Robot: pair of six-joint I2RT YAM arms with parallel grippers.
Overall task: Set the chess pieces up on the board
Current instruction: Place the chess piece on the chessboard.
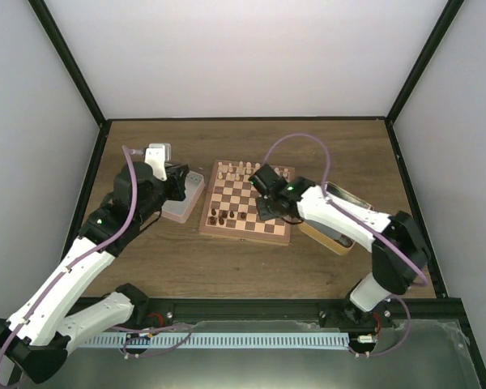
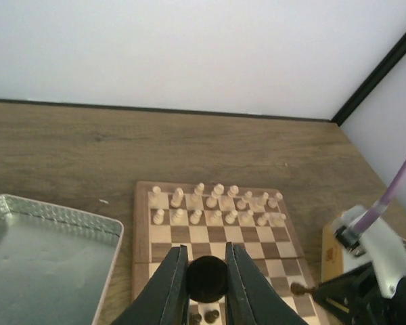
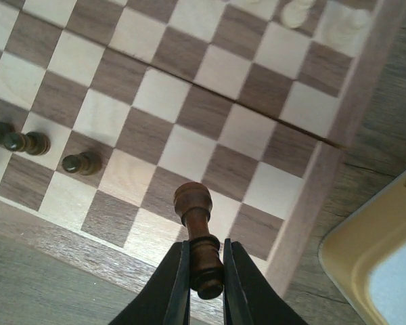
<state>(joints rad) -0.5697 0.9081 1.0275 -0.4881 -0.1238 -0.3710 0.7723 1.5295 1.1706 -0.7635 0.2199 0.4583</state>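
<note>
The robot's right gripper needs to move next toward the standing dark pieces and down onto the near squares beside the closest one, since those squares are empty.
The board lies mid-table, with cream men along its far rows and several dark chess pieces at its near left. My right gripper is shut on a dark brown piece. It holds that piece tilted, a little above the squares by the board's near right corner. A few dark pieces stand to its left. My left gripper is shut on a round dark piece, at the board's left side next to a metal tin.
Two rows of cream chessmen fill the board's far side. A silver tin lies left of the board and a yellow-rimmed tin right of it, under the right arm. Black frame posts and white walls close in the table.
</note>
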